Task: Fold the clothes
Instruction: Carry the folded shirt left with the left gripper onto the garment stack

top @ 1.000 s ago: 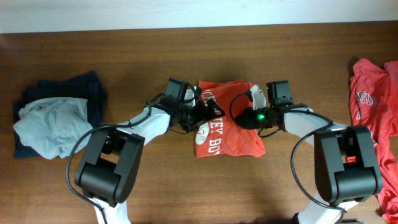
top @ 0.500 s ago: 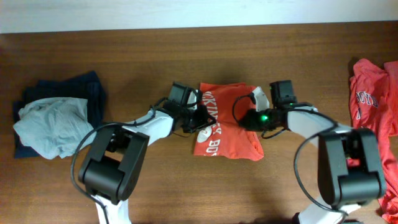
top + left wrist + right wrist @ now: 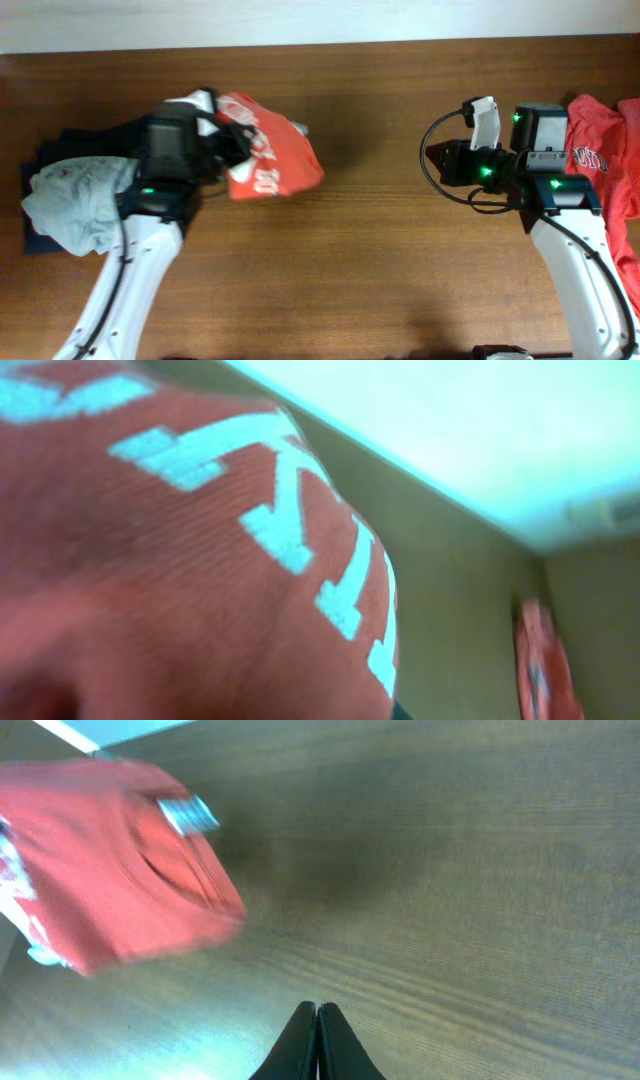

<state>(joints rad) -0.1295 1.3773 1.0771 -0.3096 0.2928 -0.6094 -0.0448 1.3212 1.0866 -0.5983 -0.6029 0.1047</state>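
Observation:
My left gripper swings left in the overhead view next, lowers over the pale grey garment [image 3: 82, 202] and releases the T-shirt, since garments already lie stacked.
A folded orange-red T-shirt [image 3: 272, 160] with white lettering hangs above the table at the left of centre. My left gripper [image 3: 222, 148] is shut on its left side. In the left wrist view the red cloth [image 3: 180, 580] fills the left half of the picture and hides the fingers. My right gripper [image 3: 433, 158] is far off to the right, shut and empty, its fingertips [image 3: 317, 1038] pressed together over bare wood. The carried T-shirt [image 3: 110, 870] also shows at the top left of the right wrist view.
A pale grey garment [image 3: 75, 200] lies on a navy one [image 3: 70, 143] at the table's left end, just beside my left arm. More orange-red clothes [image 3: 600, 170] are heaped at the right edge, behind my right arm. The table's far edge [image 3: 320, 42] meets a pale wall.
My left gripper has closed on the folded T-shirt and carried it from the table's middle to the left. My right arm has pulled back to the right, away from the shirt.

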